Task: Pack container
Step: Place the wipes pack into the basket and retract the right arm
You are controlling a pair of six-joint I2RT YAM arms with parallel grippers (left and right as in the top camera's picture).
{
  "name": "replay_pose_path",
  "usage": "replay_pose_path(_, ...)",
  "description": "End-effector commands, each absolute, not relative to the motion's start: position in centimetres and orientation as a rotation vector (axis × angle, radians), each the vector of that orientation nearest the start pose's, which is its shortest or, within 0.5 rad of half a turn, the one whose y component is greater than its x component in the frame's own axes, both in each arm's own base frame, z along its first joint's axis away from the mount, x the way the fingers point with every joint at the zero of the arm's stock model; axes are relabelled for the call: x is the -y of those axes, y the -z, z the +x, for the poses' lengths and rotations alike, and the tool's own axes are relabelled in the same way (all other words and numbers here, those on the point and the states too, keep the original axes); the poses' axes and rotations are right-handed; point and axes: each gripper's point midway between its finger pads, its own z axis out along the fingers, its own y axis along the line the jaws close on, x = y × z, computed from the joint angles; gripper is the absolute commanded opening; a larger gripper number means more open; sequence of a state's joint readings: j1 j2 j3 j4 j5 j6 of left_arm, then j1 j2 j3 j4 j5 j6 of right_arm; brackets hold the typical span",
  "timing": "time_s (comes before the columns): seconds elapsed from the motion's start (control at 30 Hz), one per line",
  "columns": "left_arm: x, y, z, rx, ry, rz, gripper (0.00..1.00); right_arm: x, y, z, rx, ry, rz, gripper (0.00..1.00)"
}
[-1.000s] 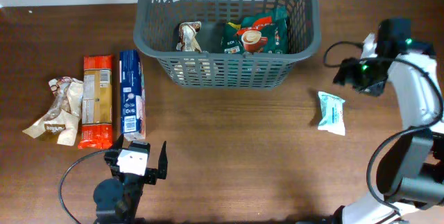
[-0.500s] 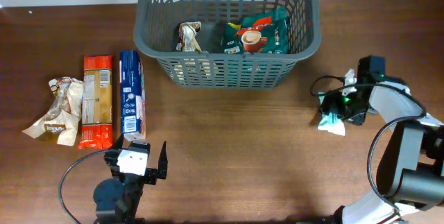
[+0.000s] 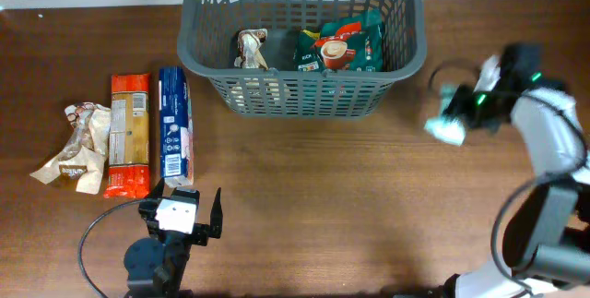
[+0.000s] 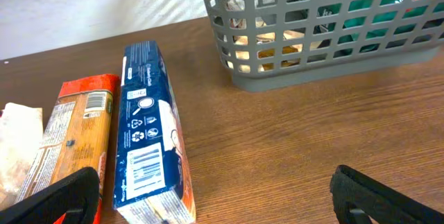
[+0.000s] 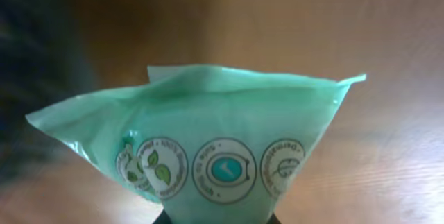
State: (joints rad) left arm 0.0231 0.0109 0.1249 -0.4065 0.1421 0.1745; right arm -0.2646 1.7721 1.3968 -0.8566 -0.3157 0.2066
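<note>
The basket lies to the left of my right gripper in the overhead view, so my right gripper will next lift over it and go down into the free gap (image 3: 281,52) beside the crumpled wrapper.
The container (image 3: 304,77) is a large dark grey lattice basket at the back middle of the table; its near wall (image 4: 312,71) also shows in the left wrist view. A pale green packet (image 3: 445,125) hangs above the table to the basket's right, blurred in the overhead view. My right gripper (image 3: 464,113) is shut on it. In the right wrist view the packet (image 5: 215,141) fills the lower middle, and the fingertips just show at the bottom edge. My left gripper (image 3: 184,209) rests open near the front edge, with nothing between its fingers (image 4: 62,196).
Inside the basket lie a dark green coffee packet (image 3: 339,49) and a crumpled wrapper (image 3: 251,49). On the left lie a long blue packet (image 3: 173,125), an orange packet (image 3: 129,134) and a crumpled beige wrapper (image 3: 78,146). A black cable loops by the right arm.
My right gripper came down on the green packet, shut on it and lifted it off the table, up and slightly back. The left arm has not moved.
</note>
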Motion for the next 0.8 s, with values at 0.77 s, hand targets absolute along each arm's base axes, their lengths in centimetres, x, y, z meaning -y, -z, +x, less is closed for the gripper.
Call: replay_pose_path(0.77, 1.7, -13.3, 22.7, -1.846, -0.011, 0.229, 0.99, -26.8, -34.1, 52.6, -2.097, -0.741, 0.054, 0.04)
